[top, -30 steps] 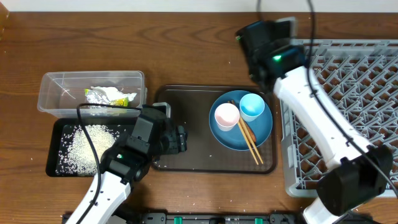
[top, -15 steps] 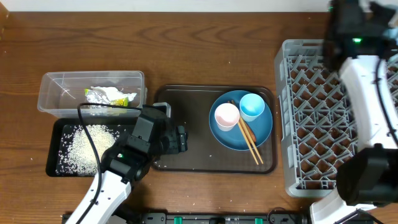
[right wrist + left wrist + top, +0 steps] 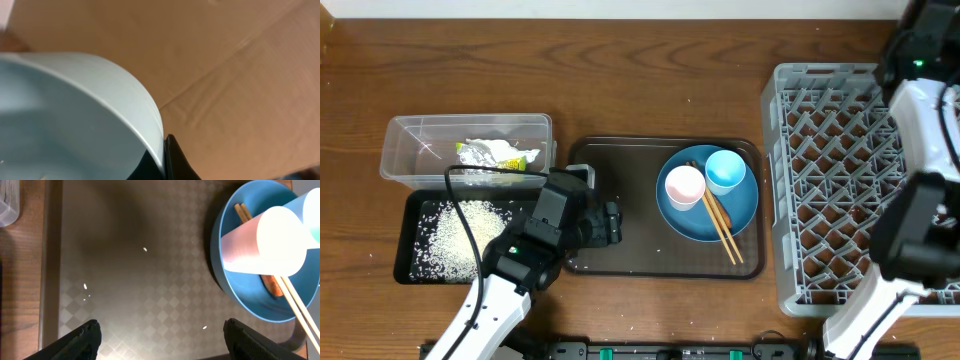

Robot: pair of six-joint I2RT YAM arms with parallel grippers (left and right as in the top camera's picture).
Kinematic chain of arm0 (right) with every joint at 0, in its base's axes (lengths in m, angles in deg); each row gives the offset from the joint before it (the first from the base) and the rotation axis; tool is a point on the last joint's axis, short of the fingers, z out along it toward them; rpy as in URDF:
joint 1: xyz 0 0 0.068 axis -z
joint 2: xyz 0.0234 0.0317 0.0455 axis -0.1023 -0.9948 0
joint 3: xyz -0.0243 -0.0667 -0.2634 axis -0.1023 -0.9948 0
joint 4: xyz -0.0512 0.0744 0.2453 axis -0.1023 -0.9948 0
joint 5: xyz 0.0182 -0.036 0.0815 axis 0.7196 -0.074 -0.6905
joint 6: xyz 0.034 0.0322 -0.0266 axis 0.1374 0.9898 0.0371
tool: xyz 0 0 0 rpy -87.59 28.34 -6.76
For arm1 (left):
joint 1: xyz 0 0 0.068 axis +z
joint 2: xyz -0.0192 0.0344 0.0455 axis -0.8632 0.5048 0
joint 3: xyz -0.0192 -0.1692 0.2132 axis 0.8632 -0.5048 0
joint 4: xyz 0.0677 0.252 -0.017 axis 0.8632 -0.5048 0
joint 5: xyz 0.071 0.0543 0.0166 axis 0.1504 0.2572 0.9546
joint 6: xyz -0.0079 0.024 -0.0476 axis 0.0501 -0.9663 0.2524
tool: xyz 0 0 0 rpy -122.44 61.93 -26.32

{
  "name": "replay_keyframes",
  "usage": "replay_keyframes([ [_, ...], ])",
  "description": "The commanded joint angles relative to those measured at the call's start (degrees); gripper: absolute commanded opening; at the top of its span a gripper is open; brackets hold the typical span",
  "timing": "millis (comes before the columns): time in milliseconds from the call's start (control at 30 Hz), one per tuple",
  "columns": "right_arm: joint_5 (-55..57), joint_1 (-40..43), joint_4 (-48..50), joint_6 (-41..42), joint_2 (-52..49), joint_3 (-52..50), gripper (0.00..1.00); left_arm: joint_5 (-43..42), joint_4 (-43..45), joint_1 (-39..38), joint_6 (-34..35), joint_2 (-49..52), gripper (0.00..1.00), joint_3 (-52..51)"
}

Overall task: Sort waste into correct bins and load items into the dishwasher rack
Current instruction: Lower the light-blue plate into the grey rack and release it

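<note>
I need to bring the bowl down with my right gripper, moving to the left in the overhead view, into the far part of the grey dishwasher rack, because the rack's slots are empty.
My left gripper (image 3: 161,336) hangs open over the bare left part of the brown tray (image 3: 630,190), with nothing between its fingers. To its right the blue plate (image 3: 708,210) holds the pink cup, the pale blue cup (image 3: 725,170) and the chopsticks (image 3: 722,228). My right gripper (image 3: 165,146) is shut on the rim of the white-blue bowl (image 3: 75,115). The right arm (image 3: 920,90) reaches over the far right corner of the grey dishwasher rack (image 3: 820,200). In the overhead view the bowl is out of sight.
The clear tub (image 3: 410,150) at the left holds the foil wrapper (image 3: 495,153) and tissue. In front of it the black tray (image 3: 410,250) holds rice (image 3: 460,235). A few stray grains (image 3: 145,249) lie on the brown tray. Tan cardboard fills the right wrist view's background.
The right arm has swung from above the brown tray's back edge rightward to the rack's far right corner. The left arm and the items on the plate have not moved.
</note>
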Motion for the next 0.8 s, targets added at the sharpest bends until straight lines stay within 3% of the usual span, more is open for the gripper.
replay_keyframes([
  [0,2.2,0.6,3.2,-16.8,-5.2,0.3,0.01,1.3,0.1,-0.1,-0.1,0.2,0.81,0.4],
  [233,3.9,-1.1,4.5,-18.9,-12.1,0.3,0.01,3.3,0.1,-0.1,-0.1,0.6,0.82,0.3],
  [500,3.8,-5.6,1.2,-18.8,-12.4,0.3,0.01,3.3,0.1,-0.1,-0.1,1.1,0.81,0.3],
  [567,3.8,-7.0,-0.5,-18.0,-12.4,0.3,0.13,3.3,0.1,-0.1,-0.1,1.1,0.81,0.3],
  [767,3.8,-10.8,-6.3,-16.0,-12.4,0.3,0.88,3.3,0.1,-0.1,-0.1,1.1,0.82,0.3],
])
